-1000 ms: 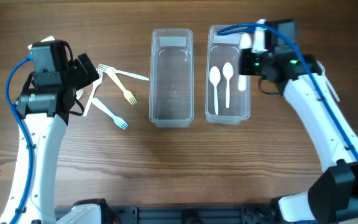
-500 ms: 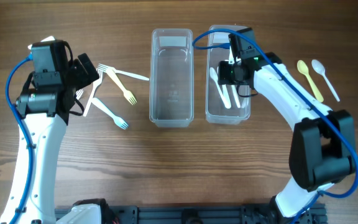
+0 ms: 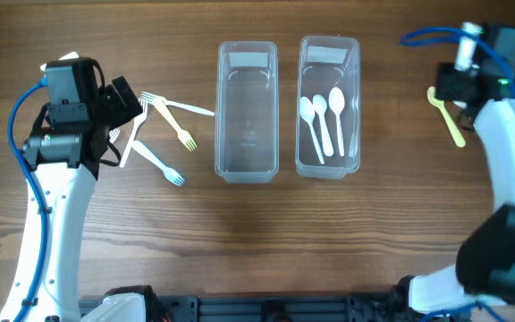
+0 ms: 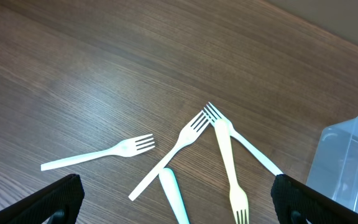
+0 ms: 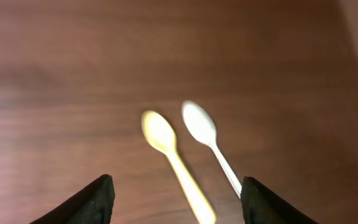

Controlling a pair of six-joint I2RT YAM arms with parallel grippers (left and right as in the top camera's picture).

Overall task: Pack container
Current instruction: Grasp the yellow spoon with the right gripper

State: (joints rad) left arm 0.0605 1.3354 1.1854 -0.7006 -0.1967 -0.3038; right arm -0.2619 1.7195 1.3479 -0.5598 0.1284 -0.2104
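Observation:
The yellow spoon is below my right gripper, not yet between its open fingers. My right gripper should next lower them onto the handle just behind its bowl (image 3: 443, 111) (image 5: 174, 162) and close.
Two clear containers stand side by side. The left container (image 3: 247, 143) is empty; the right container (image 3: 354, 134) holds three white spoons (image 3: 321, 114). Left of them, several plastic forks (image 3: 176, 125) lie scattered, with my left gripper (image 3: 123, 107) open above them; the left wrist view shows the forks (image 4: 228, 158) on the wood between its wide fingers (image 4: 55, 200). My right gripper (image 3: 448, 88) is open at the far right, over a yellow spoon (image 5: 166, 148) and a white spoon (image 5: 207, 134) lying on the table. It holds nothing.
The corner of the empty container (image 4: 353, 162) shows at the right edge of the left wrist view. A pale blue fork (image 3: 163, 165) lies nearest the table's front. The yellow spoon (image 3: 452, 125) shows partly beside the right arm.
My right gripper has left the right container, where a third white spoon now lies, swung right over the loose spoons and opened. The left arm has not moved.

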